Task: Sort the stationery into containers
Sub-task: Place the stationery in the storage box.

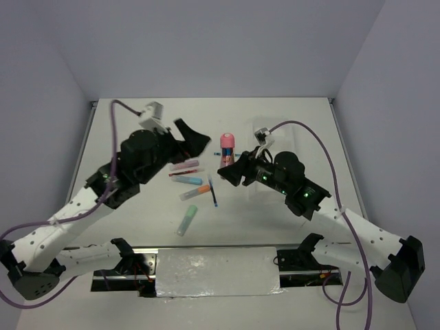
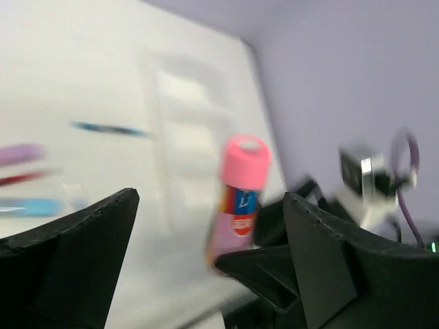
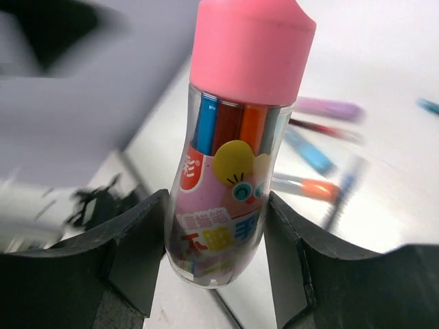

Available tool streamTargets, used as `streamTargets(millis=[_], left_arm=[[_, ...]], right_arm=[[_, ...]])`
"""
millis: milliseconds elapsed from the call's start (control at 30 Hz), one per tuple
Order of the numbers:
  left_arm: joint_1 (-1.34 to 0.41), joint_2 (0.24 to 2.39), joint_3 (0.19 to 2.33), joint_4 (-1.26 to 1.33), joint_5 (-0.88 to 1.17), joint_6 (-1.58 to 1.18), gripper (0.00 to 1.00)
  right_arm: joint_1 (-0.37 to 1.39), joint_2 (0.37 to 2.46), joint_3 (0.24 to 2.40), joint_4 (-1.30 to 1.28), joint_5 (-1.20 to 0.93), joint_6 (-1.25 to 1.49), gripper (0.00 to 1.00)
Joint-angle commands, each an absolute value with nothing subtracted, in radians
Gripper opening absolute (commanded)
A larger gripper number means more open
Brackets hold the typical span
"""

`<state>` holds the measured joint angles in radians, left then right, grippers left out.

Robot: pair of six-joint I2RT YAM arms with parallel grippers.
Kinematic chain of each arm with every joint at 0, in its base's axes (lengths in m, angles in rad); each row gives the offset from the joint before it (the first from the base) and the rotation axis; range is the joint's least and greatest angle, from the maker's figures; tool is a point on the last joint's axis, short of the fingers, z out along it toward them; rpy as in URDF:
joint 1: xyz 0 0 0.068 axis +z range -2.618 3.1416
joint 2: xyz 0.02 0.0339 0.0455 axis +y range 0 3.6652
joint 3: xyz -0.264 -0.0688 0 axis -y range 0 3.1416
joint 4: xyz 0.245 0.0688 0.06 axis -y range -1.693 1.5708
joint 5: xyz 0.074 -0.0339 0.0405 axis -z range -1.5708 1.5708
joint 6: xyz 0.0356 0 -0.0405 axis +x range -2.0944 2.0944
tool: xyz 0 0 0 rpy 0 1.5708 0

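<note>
I need to move my right gripper outward to the translucent tray's far section (image 1: 273, 126) and lower it there to release the tube, because that section is still empty.
My right gripper (image 1: 227, 170) is shut on a stubby clear tube with a pink cap (image 1: 226, 147), holding it upright near the table's middle. In the right wrist view the tube (image 3: 236, 144) fills the space between the fingers (image 3: 137, 253). My left gripper (image 1: 195, 140) is open and empty, just left of the tube (image 2: 240, 199). Pink (image 1: 185, 166), blue (image 1: 188, 181), orange (image 1: 195, 192) and mint (image 1: 186, 220) highlighters, a red pen (image 1: 184, 172) and a dark blue pen (image 1: 213, 192) lie loose. The translucent tray (image 2: 180, 103) is faint beyond the tube.
A thin blue pen (image 1: 218, 154) lies beside the tube's base and also shows in the left wrist view (image 2: 110, 128). A foil-covered plate (image 1: 216, 271) sits between the arm bases. Grey walls close the table on three sides.
</note>
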<state>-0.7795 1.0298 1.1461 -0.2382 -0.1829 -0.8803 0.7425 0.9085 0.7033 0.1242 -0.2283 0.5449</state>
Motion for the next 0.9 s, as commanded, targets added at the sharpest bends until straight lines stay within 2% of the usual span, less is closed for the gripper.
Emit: streamTargets(millis=[0, 33, 100, 167, 267, 333, 500, 600, 867], left_arm=[[-0.769, 0.996, 1.379, -0.847, -0.952, -1.029, 0.99], [-0.769, 0.983, 1.434, -1.027, -1.029, -1.134, 0.99], [-0.769, 0.944, 1.43, -1.049, -1.117, -1.103, 0.99], [-0.769, 0.852, 1.332, -0.876, -1.097, -0.885, 0.99], [-0.769, 0.74, 1.136, -0.685, -0.932, -0.606, 0.99], [-0.769, 0.704, 1.042, -0.649, -0.862, -0.566, 0.99], [-0.765, 0.649, 0.893, -0.666, -0.876, -0.583, 0.99], [-0.764, 0.638, 0.894, -0.635, -0.832, -0.557, 0.99], [-0.762, 0.661, 0.899, -0.657, -0.782, -0.529, 0.99]], right_arm=[[0.7, 0.98, 0.834, -0.171, 0.139, 0.632, 0.0], [0.677, 1.021, 0.847, -0.207, 0.231, 0.684, 0.0], [0.588, 1.06, 0.874, -0.256, 0.308, 0.748, 0.0], [0.523, 1.127, 0.89, -0.25, 0.406, 0.865, 0.0], [0.422, 1.294, 0.994, -0.273, 0.505, 1.018, 0.0], [0.379, 1.414, 1.176, -0.34, 0.543, 1.098, 0.0], [0.331, 1.858, 1.728, -0.753, 0.589, 1.242, 0.0], [0.319, 1.94, 1.825, -0.802, 0.581, 1.329, 0.0], [0.313, 2.058, 1.882, -0.799, 0.569, 1.448, 0.01]])
